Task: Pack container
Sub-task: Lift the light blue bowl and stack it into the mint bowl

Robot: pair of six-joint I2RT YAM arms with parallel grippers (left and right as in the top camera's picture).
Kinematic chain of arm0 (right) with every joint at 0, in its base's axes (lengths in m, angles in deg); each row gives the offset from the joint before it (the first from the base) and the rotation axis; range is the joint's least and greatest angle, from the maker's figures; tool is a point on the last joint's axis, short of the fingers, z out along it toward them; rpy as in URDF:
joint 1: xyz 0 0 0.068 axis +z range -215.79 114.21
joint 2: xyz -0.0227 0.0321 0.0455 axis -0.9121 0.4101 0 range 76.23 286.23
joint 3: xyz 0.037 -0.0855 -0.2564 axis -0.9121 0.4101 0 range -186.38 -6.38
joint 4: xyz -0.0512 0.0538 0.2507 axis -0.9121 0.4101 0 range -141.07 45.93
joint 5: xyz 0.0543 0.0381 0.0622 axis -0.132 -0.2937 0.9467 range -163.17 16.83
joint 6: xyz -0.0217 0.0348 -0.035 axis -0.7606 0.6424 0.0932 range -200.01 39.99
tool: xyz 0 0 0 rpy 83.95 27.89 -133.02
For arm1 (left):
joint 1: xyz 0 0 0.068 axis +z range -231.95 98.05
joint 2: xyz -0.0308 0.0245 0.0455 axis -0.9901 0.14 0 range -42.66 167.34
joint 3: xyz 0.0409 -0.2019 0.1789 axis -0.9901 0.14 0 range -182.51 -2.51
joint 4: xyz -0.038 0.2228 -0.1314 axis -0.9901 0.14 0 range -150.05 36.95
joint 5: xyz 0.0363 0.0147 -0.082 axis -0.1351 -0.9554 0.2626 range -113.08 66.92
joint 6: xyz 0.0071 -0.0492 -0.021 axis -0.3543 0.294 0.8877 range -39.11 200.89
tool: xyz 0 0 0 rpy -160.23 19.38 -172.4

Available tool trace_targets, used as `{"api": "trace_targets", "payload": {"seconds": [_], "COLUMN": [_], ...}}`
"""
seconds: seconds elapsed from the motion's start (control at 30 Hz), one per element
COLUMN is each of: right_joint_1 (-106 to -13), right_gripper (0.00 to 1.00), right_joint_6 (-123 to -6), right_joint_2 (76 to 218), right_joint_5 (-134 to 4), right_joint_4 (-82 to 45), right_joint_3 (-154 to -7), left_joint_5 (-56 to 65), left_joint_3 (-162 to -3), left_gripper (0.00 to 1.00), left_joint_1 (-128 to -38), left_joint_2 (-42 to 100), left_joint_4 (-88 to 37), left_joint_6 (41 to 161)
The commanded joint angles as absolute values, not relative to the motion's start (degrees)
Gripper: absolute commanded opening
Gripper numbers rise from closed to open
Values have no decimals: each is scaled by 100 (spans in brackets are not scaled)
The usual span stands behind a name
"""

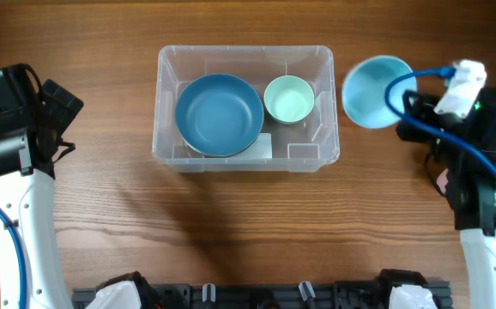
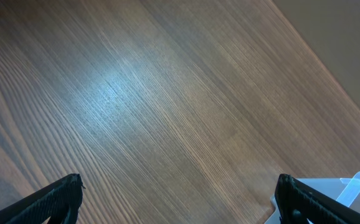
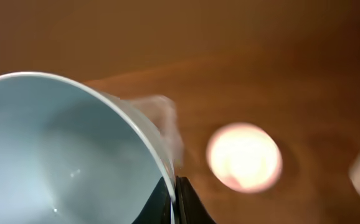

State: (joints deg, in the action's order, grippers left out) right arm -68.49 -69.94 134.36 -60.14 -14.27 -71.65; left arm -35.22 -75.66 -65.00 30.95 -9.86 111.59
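Note:
I will carry the light blue bowl over the container's side and down onto the small mint bowl (image 1: 288,99) with my right gripper, since it still hangs outside.
The clear plastic container (image 1: 166,103) stands at the table's back centre. Inside it lie a dark blue bowl (image 1: 219,114) on the left and a small mint bowl (image 1: 288,99) on the right. Just right of the container, a light blue bowl (image 1: 372,90) hangs tilted, with my right gripper (image 1: 408,101) shut on its rim. In the right wrist view the bowl (image 3: 61,149) fills the left side and the gripper (image 3: 175,200) pinches its thin wall. My left gripper (image 1: 57,110) stays at the far left, open and holding nothing (image 2: 180,199). A container corner (image 2: 357,186) shows beside it.
A blue cable (image 1: 394,86) loops over the right arm near the held bowl. A black rail (image 1: 257,296) runs along the table's front edge. A bright lamp reflection (image 3: 243,157) lies on the wood in the left wrist view.

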Motion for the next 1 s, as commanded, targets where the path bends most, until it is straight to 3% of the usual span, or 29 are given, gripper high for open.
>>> {"api": "trace_targets", "payload": {"seconds": [0.0,0.47,0.97], "right_joint_1": [-6182,-4604,-4502], "right_gripper": [4,4,4], "right_joint_6": [-7256,-7429,-7512], "right_joint_2": [13670,16507,17895], "right_joint_5": [-6534,-8016,-8221], "right_joint_4": [-1554,-1665,-1593], "right_joint_3": [-7666,-8783,-8807], "left_joint_5": [-3491,-3491,-3491], "left_joint_3": [-7614,-7614,-7614], "left_gripper": [100,100,100], "left_joint_1": [-6474,-6474,-6474], "left_joint_2": [3119,3119,3119], "left_joint_4": [-977,-979,-979], "left_joint_6": [11133,11133,11133]}}
